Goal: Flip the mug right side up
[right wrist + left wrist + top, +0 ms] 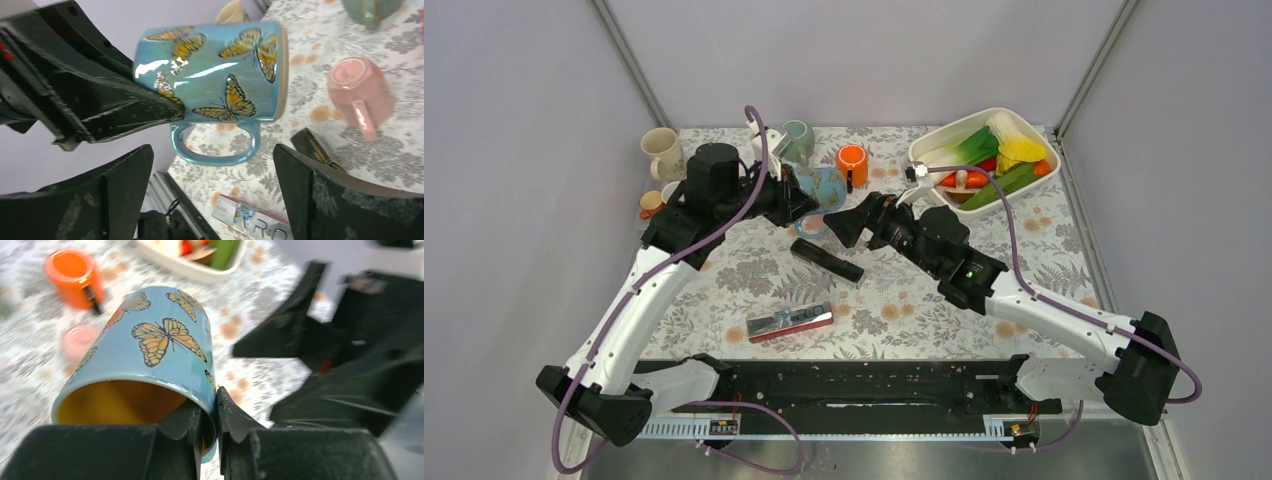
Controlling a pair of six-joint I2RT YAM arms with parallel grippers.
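Next, my left gripper carries the blue mug down to the tabletop beside the cream mug, turning its fingers downward before the release, because the held mug hangs sideways.
The mug (829, 185) is blue with orange butterflies and a yellow inside. It hangs on its side above the table. My left gripper (809, 195) is shut on its rim, one finger inside the mouth and one outside, as the left wrist view shows at the gripper (216, 405) and mug (160, 340). My right gripper (842, 225) stands open just in front of the mug. In the right wrist view the mug (215, 70) has its handle (215, 157) hanging between the spread fingers of the gripper (212, 152), touching neither.
Behind the held mug stand an orange mug (852, 165), a green mug (796, 140) and a cream mug (661, 150). A pink cup (360, 95) lies upside down. A white tray (949, 128) of vegetables sits back right. A black box (826, 260) and a red packet (789, 322) lie mid-table.
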